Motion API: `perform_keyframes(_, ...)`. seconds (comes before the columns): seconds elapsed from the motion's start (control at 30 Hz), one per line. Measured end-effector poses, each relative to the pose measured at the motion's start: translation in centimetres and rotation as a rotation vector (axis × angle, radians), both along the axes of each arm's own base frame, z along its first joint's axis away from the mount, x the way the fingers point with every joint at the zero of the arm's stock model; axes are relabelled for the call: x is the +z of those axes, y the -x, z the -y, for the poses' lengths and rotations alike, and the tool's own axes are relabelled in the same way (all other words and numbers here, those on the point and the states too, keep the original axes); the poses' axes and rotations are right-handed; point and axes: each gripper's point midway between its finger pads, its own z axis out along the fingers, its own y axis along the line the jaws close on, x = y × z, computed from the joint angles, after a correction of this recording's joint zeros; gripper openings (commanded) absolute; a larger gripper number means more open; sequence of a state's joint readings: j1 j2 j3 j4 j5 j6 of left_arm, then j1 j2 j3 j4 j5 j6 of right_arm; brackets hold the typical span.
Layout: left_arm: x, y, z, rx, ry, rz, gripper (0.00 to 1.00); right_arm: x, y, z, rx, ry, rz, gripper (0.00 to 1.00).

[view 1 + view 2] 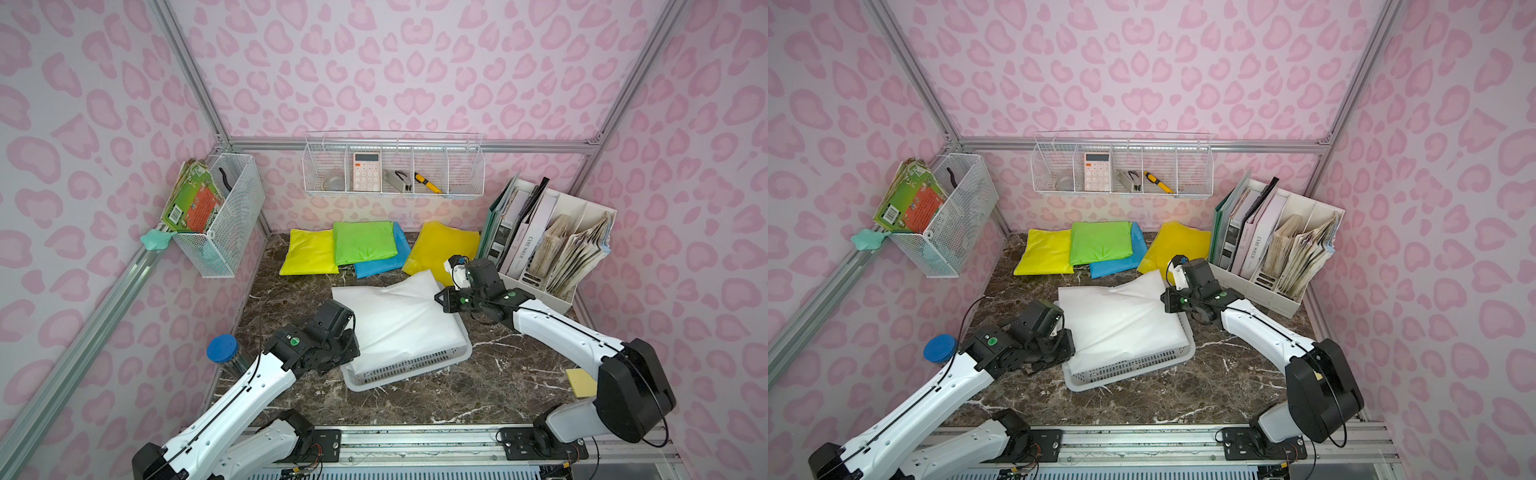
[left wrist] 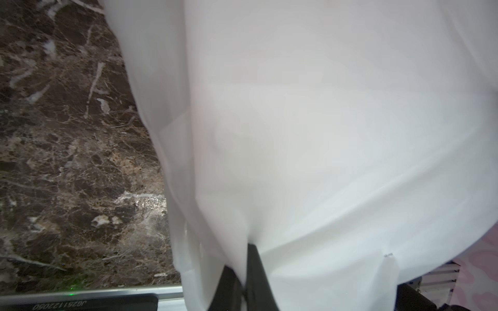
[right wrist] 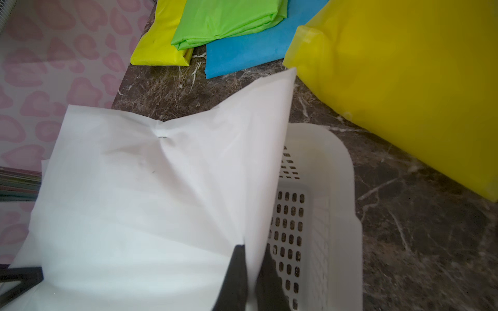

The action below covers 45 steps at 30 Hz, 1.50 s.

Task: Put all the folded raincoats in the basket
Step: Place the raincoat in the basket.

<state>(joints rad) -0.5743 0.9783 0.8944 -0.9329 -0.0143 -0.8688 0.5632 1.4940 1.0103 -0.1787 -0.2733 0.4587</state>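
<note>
The left gripper draws the raincoat, which overhangs the basket's far rim, down and back to the basket's near corner [image 1: 353, 380] next, then releases it.
The folded raincoat [image 1: 395, 316] [image 1: 1117, 320] is white and lies spread over the low white perforated basket [image 1: 407, 374] [image 1: 1129, 370] in both top views. Its far corner sticks out past the basket's far rim. My left gripper [image 1: 354, 336] [image 1: 1069, 337] is shut on the raincoat's left edge. In the left wrist view the gripper [image 2: 245, 269] pinches a fold of the raincoat [image 2: 323, 134]. My right gripper [image 1: 437, 297] [image 1: 1163, 297] is shut on the right edge. In the right wrist view the gripper [image 3: 253, 251] clamps the raincoat [image 3: 148, 202] just above the basket's wall [image 3: 336, 188].
At the back of the marble table lie other folded raincoats: yellow [image 1: 307, 251], green [image 1: 363, 241], blue [image 1: 384, 259] and a deeper yellow [image 1: 440, 245]. A white file organiser [image 1: 552, 249] stands back right. A blue-lidded jar [image 1: 222, 347] stands at the left, a yellow pad [image 1: 582, 382] front right.
</note>
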Motion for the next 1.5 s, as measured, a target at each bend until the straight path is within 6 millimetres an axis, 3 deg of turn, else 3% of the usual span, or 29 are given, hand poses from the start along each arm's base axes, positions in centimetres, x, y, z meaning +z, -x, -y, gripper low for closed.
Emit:
perform_keyframes(0.17, -2.1, -0.2, -0.1, 0.02, -0.03, -0.038, 0.0, -2.2, -0.2, -0.1, 0.015, 0.037, -0.029, 0.0)
perform_keyframes(0.5, -2.7, 1.9, 1.6, -0.037, 0.047, -0.103, 0.0, -3.6, 2.3, 1.7, 0.004, 0.053, -0.04, 0.0)
perform_keyframes(0.9, -5.3, 2.3, 1.8, -0.032, -0.014, -0.171, 0.0, -5.2, 1.7, 1.4, 0.002, 0.055, -0.041, 0.0)
perform_keyframes(1.07, -5.8, 2.3, 1.6, -0.027, -0.032, -0.183, 0.2, -5.5, 1.3, 0.8, 0.017, 0.041, -0.026, 0.0)
perform_keyframes(1.1, -5.7, 2.2, 1.7, -0.023, -0.028, -0.185, 0.24, -5.5, 1.2, 0.7, 0.016, 0.042, -0.027, 0.0)
perform_keyframes(1.2, -4.6, 2.0, 1.9, -0.029, -0.017, -0.167, 0.42, -5.2, 0.8, 0.8, 0.016, 0.053, -0.016, 0.19)
perform_keyframes(1.3, -2.5, 1.9, 1.8, -0.035, -0.018, -0.149, 0.49, -4.2, 0.2, 0.9, 0.01, 0.071, 0.015, 0.31)
perform_keyframes(1.43, 0.4, 2.2, 0.8, -0.047, -0.043, -0.115, 0.48, -2.4, -0.3, 1.8, -0.019, 0.101, 0.054, 0.4)
perform_keyframes(1.5, 1.7, 2.3, 0.6, -0.061, -0.045, -0.091, 0.38, -1.1, -0.4, 2.1, -0.028, 0.107, 0.083, 0.4)
